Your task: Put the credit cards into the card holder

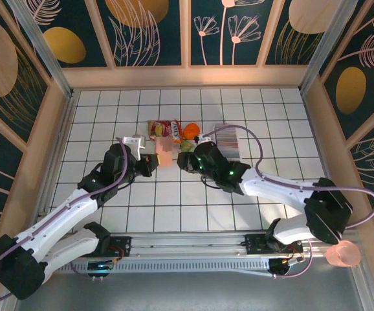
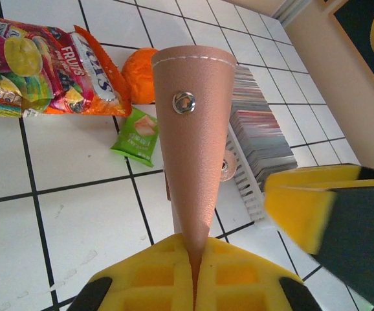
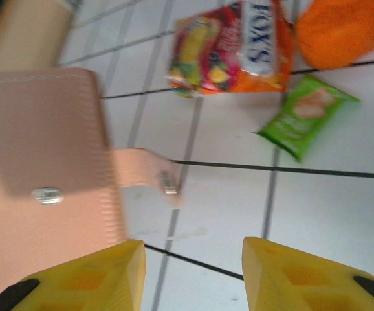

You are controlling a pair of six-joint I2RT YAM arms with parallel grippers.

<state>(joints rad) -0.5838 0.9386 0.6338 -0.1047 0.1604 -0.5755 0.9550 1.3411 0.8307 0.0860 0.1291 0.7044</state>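
Note:
My left gripper holds the lower edge of the card holder (image 1: 165, 153). It should bring the card holder down and back toward the base to where my right gripper can hold its strap, then let go of that edge.
The salmon-pink card holder (image 2: 190, 142) stands on edge off the tiles, and my left gripper (image 2: 197, 275) is shut on its lower end. From above, the card holder (image 1: 165, 153) hangs mid-table between both grippers. My right gripper (image 3: 193, 272) is open just to the right of the card holder (image 3: 38, 194), whose snap tab (image 3: 151, 178) sticks out toward the gap; nothing lies between the fingers. One right fingertip (image 2: 316, 201) shows in the left wrist view. The credit cards (image 2: 258, 129) form a dense striped row behind the holder, to the right (image 1: 229, 139).
The cards stand in a long white tray (image 2: 248, 188). A colourful fruit snack packet (image 2: 38, 65), an orange pouch (image 2: 138, 74) and a small green packet (image 2: 138, 133) lie beyond the holder. Wooden walls bound the tiled table (image 1: 174, 201).

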